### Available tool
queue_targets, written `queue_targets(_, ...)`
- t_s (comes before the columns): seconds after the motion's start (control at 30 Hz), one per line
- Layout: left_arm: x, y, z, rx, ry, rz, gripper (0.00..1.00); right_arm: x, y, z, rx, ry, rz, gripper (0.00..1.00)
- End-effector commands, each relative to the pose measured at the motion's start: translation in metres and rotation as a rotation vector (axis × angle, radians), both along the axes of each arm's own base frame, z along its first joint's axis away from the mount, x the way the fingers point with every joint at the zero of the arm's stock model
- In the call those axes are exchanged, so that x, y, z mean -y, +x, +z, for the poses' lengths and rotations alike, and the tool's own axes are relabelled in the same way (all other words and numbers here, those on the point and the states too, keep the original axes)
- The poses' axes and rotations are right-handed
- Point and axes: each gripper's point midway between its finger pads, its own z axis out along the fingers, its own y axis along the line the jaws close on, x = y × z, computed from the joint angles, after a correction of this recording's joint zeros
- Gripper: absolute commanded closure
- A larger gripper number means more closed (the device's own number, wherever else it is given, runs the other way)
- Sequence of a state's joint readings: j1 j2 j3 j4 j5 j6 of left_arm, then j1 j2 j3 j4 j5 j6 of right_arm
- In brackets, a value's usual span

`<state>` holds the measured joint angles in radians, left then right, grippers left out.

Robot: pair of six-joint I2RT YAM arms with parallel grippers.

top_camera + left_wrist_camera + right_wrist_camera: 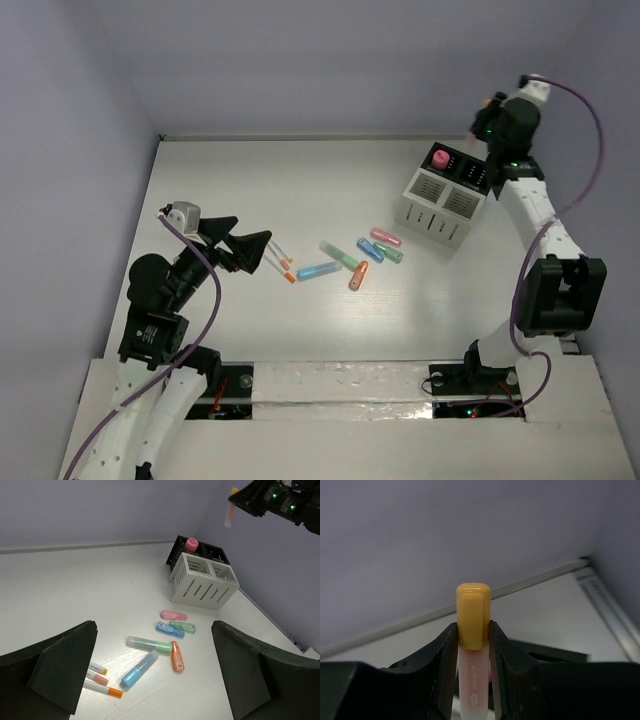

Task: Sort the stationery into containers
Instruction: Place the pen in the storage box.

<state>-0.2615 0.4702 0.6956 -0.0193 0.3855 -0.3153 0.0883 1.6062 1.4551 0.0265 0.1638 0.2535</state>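
My right gripper next lowers the upright pen into the black section's empty compartment (474,174) below it and lets go of the pen, as the pink cylinder fills the other.
My right gripper (473,645) is shut on a pale pink pen with a yellow-orange cap (473,615), held upright. It hangs high above the black section (472,173) behind the white slatted organizer (437,207). The left wrist view shows this pen (230,514) in the air above the organizer (202,582). A stubby pink cylinder (439,158) stands in the black section. Pastel pieces lie mid-table: pink (385,237), green (390,253), blue (370,249), orange (357,275), a long green one (338,255) and a long blue one (316,270). Three thin white sticks (283,262) lie beside my left gripper (255,250), which is open and empty.
Grey walls close the table at the back and both sides. The organizer stands near the right wall (600,150). The left arm's body (160,300) is at the near left and the right arm (545,240) rises along the right side.
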Motion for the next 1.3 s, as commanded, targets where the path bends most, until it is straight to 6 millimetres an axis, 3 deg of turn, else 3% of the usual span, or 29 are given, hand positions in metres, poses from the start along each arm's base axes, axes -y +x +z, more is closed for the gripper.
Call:
queue_targets(0.0,0.001,-0.005,0.015,0.067,-0.005,-0.007,0.01,0.050,0.001,-0.019,0.015,0.120,-0.122,0.83)
queue_targets(0.03,0.001,-0.005,0.015,0.067,-0.005,-0.007,0.01,0.071,0.000,-0.023,0.014,0.133,-0.170,0.83)
queue_targets(0.17,0.004,-0.008,0.016,0.070,-0.006,-0.022,0.01,0.115,0.000,-0.039,-0.002,0.068,-0.313,0.83)
queue_targets(0.23,0.005,-0.009,0.016,0.072,-0.005,-0.028,0.01,0.123,0.005,-0.043,-0.024,0.030,-0.318,0.83)
queue_targets(0.57,0.007,-0.010,0.016,0.071,-0.003,-0.034,0.01,0.135,0.016,-0.099,-0.137,-0.060,-0.348,0.83)
queue_targets(0.77,0.007,-0.008,0.016,0.068,-0.002,-0.032,0.01,0.142,0.017,-0.107,-0.151,-0.087,-0.378,0.81)
queue_targets(0.93,0.007,-0.008,0.016,0.069,-0.004,-0.031,0.01,0.142,0.013,-0.114,-0.167,-0.078,-0.384,0.71)
queue_targets(1.1,0.008,-0.007,0.014,0.062,0.000,-0.032,0.01,0.137,0.006,-0.107,-0.166,-0.031,-0.382,0.41)
queue_targets(1.27,0.007,-0.007,0.014,0.064,-0.002,-0.031,0.01,0.129,-0.002,-0.078,-0.123,-0.009,-0.347,0.39)
